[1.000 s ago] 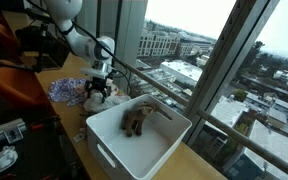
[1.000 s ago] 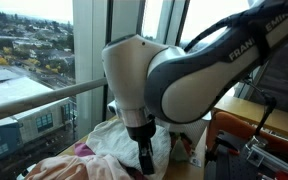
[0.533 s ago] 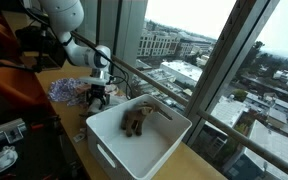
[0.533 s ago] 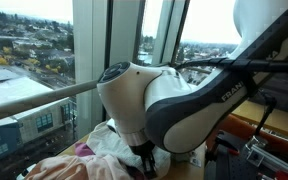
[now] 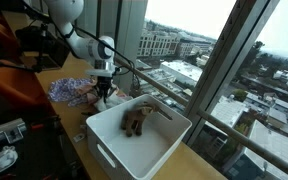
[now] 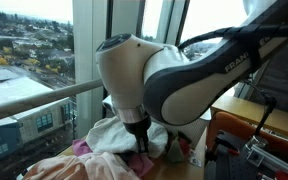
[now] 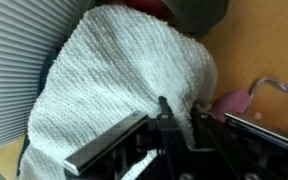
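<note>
The white towel rises in my gripper next, swings over the white plastic bin, and goes down inside for release, since the bin's bottom is mostly bare.
My gripper [image 7: 180, 110] has its two black fingers pinched together on a fold of a white terry towel [image 7: 114, 90], which fills most of the wrist view. In the exterior views the gripper [image 5: 104, 97] [image 6: 141, 146] is just above a pile of laundry on the wooden table. The white towel [image 6: 109, 136] bunches around the fingers. A pink cloth [image 7: 236, 100] lies right beside them.
A white plastic bin [image 5: 109, 150] with a brown stuffed toy animal [image 5: 136, 121] in it stands just beside the laundry pile [image 5: 68, 92]. A window and its railing [image 5: 164, 85] run along the table's far edge. Orange gear [image 6: 254, 130] sits behind the arm.
The fingers were spread wide above the pile a second ago; they have dipped down into the pile, closed on a fold of the white towel and come back up.
</note>
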Motion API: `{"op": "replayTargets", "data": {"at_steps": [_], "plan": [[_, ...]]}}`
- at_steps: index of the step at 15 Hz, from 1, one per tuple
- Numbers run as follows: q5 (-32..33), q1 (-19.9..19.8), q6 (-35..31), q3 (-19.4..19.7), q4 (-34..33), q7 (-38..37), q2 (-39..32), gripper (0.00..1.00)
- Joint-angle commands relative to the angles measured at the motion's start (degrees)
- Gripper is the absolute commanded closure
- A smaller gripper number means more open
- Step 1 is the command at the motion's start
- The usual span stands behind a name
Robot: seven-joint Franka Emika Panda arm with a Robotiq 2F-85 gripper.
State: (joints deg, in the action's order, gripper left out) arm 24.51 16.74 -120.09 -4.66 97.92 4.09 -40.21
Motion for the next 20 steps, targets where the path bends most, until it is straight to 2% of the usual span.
{"op": "replayTargets", "data": {"at_steps": [1,10,16,20], "plan": [[-0.6,-0.8,2.5,0.1,1.0,0.0,7.9,0.96],[-3.3,-7.7,5.3,1.2,-1.7,0.5,25.4,0.96],[-3.4,-12.9,11.8,3.6,-9.1,2.5,33.1,0.96],[-4.3,-16.7,14.9,6.1,-14.8,5.1,35.2,0.96]]}}
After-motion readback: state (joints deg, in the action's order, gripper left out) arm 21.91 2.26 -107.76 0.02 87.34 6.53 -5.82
